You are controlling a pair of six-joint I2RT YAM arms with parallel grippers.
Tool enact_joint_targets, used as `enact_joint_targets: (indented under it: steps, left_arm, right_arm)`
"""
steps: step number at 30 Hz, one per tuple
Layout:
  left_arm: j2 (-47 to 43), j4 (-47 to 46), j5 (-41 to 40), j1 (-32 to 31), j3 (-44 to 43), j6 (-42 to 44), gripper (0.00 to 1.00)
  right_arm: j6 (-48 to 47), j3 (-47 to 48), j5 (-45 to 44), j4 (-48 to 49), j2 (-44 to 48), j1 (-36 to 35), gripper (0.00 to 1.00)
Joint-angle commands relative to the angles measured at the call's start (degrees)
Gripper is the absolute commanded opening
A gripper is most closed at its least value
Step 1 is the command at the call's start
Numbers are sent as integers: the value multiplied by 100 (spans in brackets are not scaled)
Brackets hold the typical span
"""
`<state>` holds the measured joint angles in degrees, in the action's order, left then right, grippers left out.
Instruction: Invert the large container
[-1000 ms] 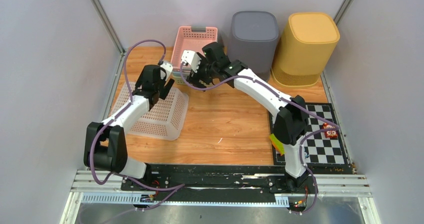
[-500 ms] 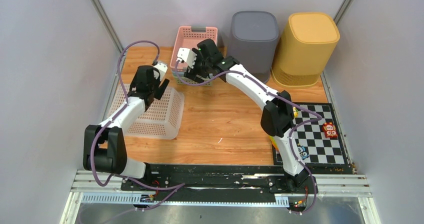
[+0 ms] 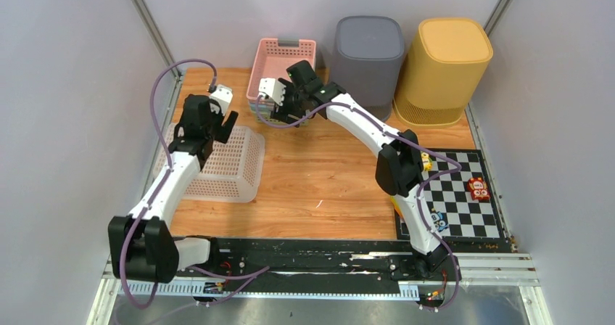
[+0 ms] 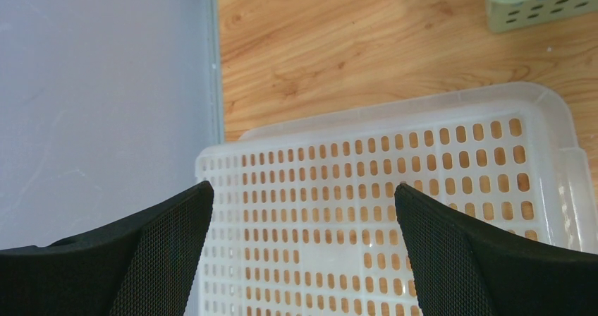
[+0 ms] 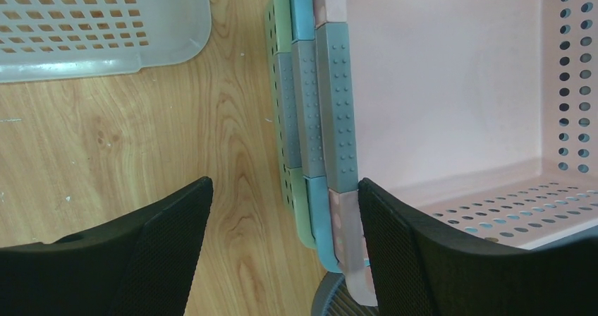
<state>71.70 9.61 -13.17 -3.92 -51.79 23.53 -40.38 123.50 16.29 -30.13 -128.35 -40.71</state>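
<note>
The right gripper moves down onto the pink basket's near rim next, just beside the grey handle, since its open fingers already straddle the nested rims there.
The large white perforated basket lies bottom up on the wood at the left; it fills the left wrist view. My left gripper hangs open over its far end, jaws wide apart and empty. My right gripper is open at the near rim of the pink basket. In the right wrist view its jaws straddle the nested rims: one finger over the wood, the other inside the pink basket.
The pink basket sits nested in a blue basket and a green one. A grey bin and a yellow bin stand at the back. A checkerboard mat with small toys lies at the right.
My left arm has swung left and back over the white basket, which has slid slightly left. My right gripper has come down onto the pink basket's rim.
</note>
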Motion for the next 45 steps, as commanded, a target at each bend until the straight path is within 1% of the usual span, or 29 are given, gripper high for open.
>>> enact_joint_targets:
  steps: [1,7,12,14,16,18,24,28,32,38,45]
  left_arm:
    - [-637,237,52,26,123,-65,100]
    - [-1357,639,6,30,476,-39,100]
    - [-1897,947,-539,31,880,110,100]
    - [-2097,1074,-741,29,1033,181,100]
    - [-2286,1183,-879,27,1166,196,100]
    - [-2427,1294,-927,32,1245,185,100]
    - [-2555,1469,-1039,30,1305,-77,100]
    - [-2578,1515,-1122,33,1339,-156,100]
    - [-2666,1532,-1262,29,1360,-47,100]
    - [-2625,1497,-1397,28,1464,172,100]
    - [-2427,1278,-1837,29,1807,510,100]
  right_arm:
    - [-131,107,129,-611,-316,97,77]
    - [-332,628,-67,-624,-638,150,78]
    - [-688,725,14,-767,-780,149,73]
    - [-777,690,119,-966,-758,147,69]
    - [-813,581,276,-1186,-649,151,61]
    - [-805,300,438,-1277,-433,148,54]
    - [-883,-460,853,-1364,124,148,39]
    - [-1136,-646,832,-1513,261,151,29]
    - [-1369,-830,747,-1624,364,151,20]
    - [-1762,-1043,795,-1904,494,159,11]
    - [-1926,-1048,763,-2390,549,168,10]
